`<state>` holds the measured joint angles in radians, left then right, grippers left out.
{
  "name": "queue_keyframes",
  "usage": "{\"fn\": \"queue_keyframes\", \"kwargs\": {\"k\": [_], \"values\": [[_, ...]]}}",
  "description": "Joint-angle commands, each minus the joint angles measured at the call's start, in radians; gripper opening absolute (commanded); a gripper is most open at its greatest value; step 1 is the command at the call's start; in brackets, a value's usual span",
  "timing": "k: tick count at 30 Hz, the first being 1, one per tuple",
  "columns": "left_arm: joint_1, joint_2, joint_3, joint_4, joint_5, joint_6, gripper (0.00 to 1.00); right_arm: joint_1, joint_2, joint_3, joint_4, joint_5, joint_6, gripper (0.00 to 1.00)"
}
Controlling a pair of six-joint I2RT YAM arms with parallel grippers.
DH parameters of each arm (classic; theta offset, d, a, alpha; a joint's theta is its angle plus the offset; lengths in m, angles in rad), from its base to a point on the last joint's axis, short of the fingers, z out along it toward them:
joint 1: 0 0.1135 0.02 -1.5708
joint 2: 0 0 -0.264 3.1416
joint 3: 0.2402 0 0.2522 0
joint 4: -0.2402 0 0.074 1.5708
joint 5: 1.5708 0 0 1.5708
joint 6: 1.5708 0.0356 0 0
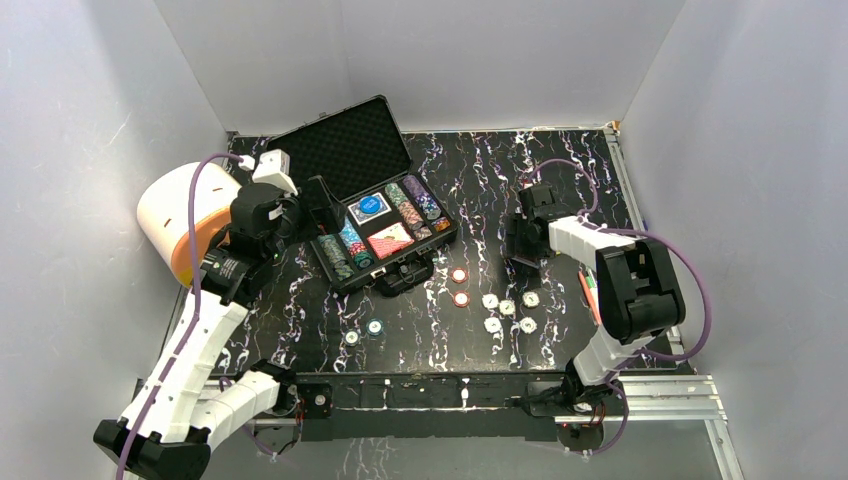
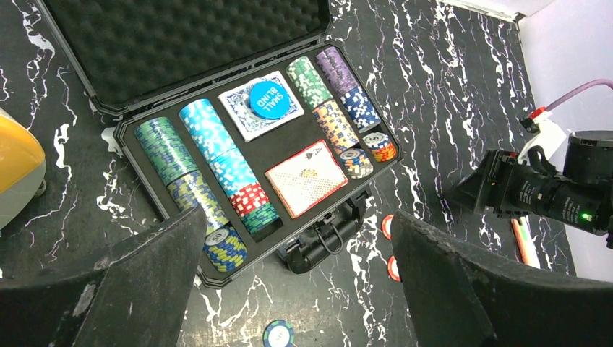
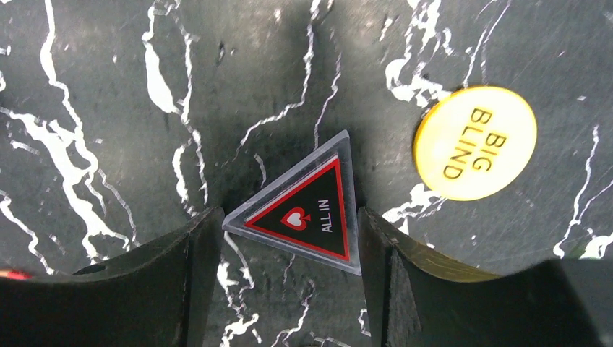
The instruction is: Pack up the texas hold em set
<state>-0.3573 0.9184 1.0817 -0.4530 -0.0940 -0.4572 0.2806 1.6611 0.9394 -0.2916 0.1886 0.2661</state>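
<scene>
The robot's right gripper will next carry the ALL IN marker up, then to the left in the top view, onto the red deck (image 1: 390, 239), and then release it, since the top of the deck is bare.
The black hard case (image 1: 436, 240) lies open at the back left, foam lid (image 1: 345, 150) up. It holds rows of chips, two card decks and a blue SMALL BLIND button (image 2: 270, 99). My left gripper (image 1: 322, 205) hovers open and empty over the case's left end (image 2: 217, 278). Several loose chips (image 1: 507, 306) lie in front of the case, two of them red (image 1: 458, 275), and one blue-green (image 2: 279, 334). My right gripper (image 3: 289, 253) is down on the table with both fingers touching a clear triangular ALL IN marker (image 3: 307, 210). The yellow BIG BLIND button (image 3: 475, 143) lies just right of it.
A big white-and-orange cylinder (image 1: 180, 215) stands at the left beside my left arm. A thin orange-green pen (image 1: 590, 295) lies under my right arm. Grey walls close in the table on three sides.
</scene>
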Motion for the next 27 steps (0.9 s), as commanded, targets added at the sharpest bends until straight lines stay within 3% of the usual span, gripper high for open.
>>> {"fn": "queue_keyframes", "kwargs": {"k": [1, 9, 17, 27], "values": [[-0.002, -0.025, 0.029, -0.01, -0.021, 0.002, 0.98, 0.063, -0.098, 0.059, -0.067, 0.001, 0.046, 0.61], [-0.002, -0.046, 0.074, -0.021, -0.091, 0.002, 0.98, 0.351, -0.137, 0.249, -0.104, 0.069, 0.131, 0.62], [-0.002, -0.095, 0.123, -0.058, -0.228, -0.004, 0.98, 0.598, 0.039, 0.499, -0.085, 0.134, 0.163, 0.62], [-0.002, -0.128, 0.131, -0.089, -0.279, -0.007, 0.98, 0.694, 0.324, 0.745, -0.153, 0.177, 0.073, 0.63]]}}
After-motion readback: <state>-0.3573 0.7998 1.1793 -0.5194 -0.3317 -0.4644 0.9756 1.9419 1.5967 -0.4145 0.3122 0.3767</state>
